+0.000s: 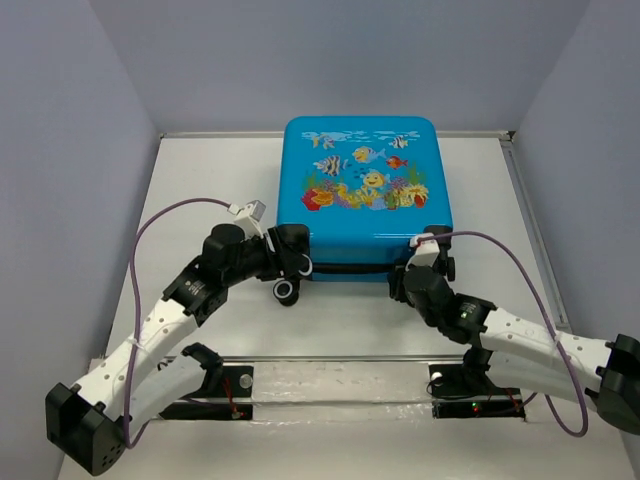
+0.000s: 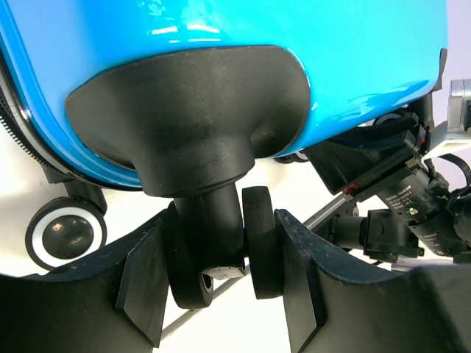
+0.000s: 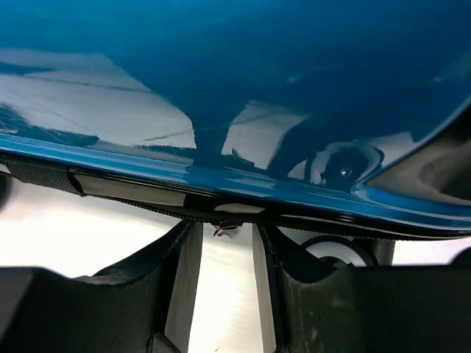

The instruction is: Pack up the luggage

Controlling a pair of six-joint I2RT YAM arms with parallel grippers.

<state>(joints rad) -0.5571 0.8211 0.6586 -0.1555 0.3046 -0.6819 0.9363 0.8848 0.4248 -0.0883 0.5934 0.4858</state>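
Note:
My left gripper shifts the gripped wheel to the right in the top view with the suitcase next, then releases.
The luggage (image 1: 362, 190) is a bright blue suitcase lying flat at the back middle of the table, fish print up, black zipper seam facing me. My left gripper (image 1: 292, 258) is at its near left corner. In the left wrist view this gripper (image 2: 221, 272) is shut on a black double wheel (image 2: 224, 243) under the blue shell (image 2: 221, 29), one pad on each side. My right gripper (image 1: 412, 268) is at the near right corner. In the right wrist view it (image 3: 227, 246) is slightly open, just below the zipper seam (image 3: 147, 206), holding nothing.
A second wheel (image 1: 286, 291) with a white ring stands on the table beside my left gripper, and shows in the left wrist view (image 2: 66, 232). Another wheel (image 3: 335, 250) sits right of my right fingers. Grey walls close three sides. A metal rail (image 1: 340, 358) crosses near the arm bases.

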